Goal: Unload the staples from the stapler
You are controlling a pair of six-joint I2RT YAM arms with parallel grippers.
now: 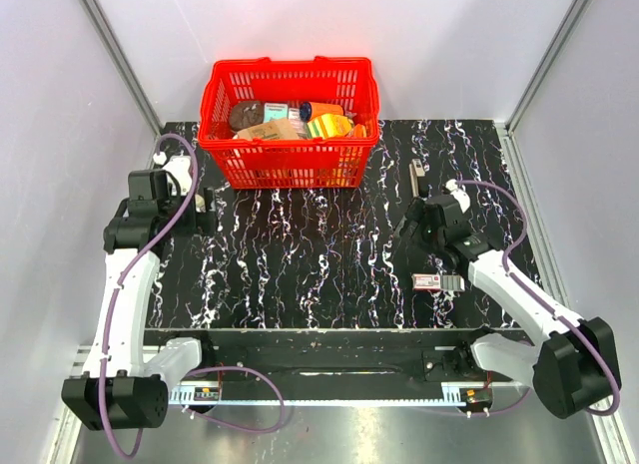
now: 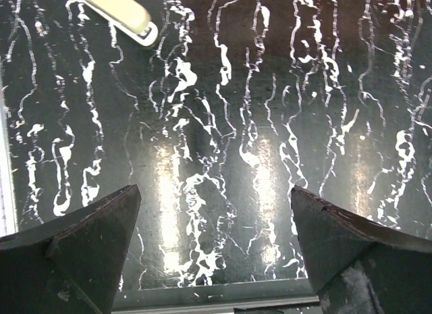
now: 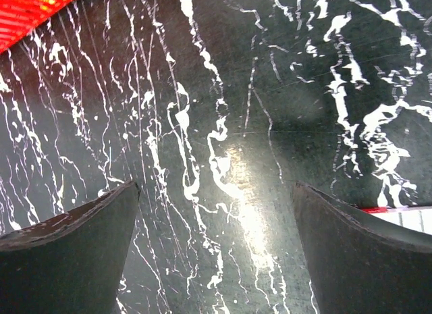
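I will reach outward with my left gripper next, then lower its open fingers around the cream object's near end point(image 1: 201, 202) point(image 2: 137, 22), because the object lies outward of the gripper and below it, beyond the fingers.
The stapler point(image 1: 417, 175) is a slim dark piece with a pale strip. It lies on the black marbled table point(image 1: 319, 254) at the back right, just right of the red basket. My right gripper point(image 1: 411, 225) hovers a short way in front of it, open and empty; in the right wrist view point(image 3: 214, 186) only bare table shows between the fingers. My left gripper point(image 1: 200, 203) is near the table's left edge, open and empty, with bare table between its fingers point(image 2: 214, 189). The stapler does not show in the right wrist view.
A red basket point(image 1: 290, 165) full of goods stands at the back centre; its corner shows in the right wrist view point(image 3: 27, 10). A small white-and-red box point(image 1: 427, 281) lies beside the right forearm. A pale cream elongated object point(image 2: 118, 10) lies ahead of the left gripper.
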